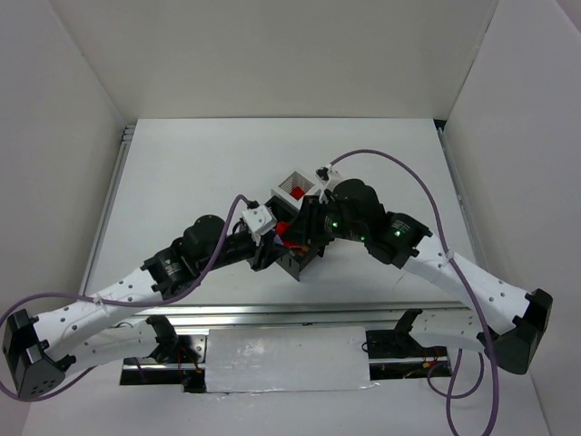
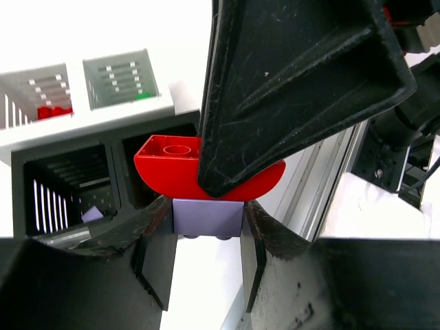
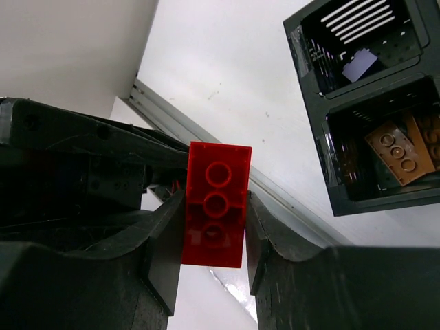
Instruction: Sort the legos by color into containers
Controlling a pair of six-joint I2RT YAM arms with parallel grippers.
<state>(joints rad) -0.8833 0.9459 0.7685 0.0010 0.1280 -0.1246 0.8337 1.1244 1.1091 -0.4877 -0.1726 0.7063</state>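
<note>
My left gripper will next move away from the red lego and outward over the black bin with the matching purple lego, which lies below it, to let go there.
My left gripper [image 2: 207, 227] is shut on a light purple lego [image 2: 208, 218]. A red lego [image 2: 168, 172] sits pressed on top of it. My right gripper [image 3: 214, 227] is shut on that red lego [image 3: 216, 199]; one of its fingers [image 2: 289, 82] fills the left wrist view. Both grippers meet above the containers, left gripper [image 1: 270, 238], right gripper [image 1: 305, 227]. One white bin [image 2: 41, 127] holds red legos [image 2: 51, 110], the other a green one [image 2: 142, 96]. One black bin [image 3: 313, 82] holds a purple lego [image 3: 359, 66], the other orange-brown legos [image 3: 395, 151].
The bin cluster [image 1: 292, 179] stands at the table's middle, mostly hidden under both arms. A metal rail [image 1: 272, 313] runs along the near edge. White walls enclose the table on three sides.
</note>
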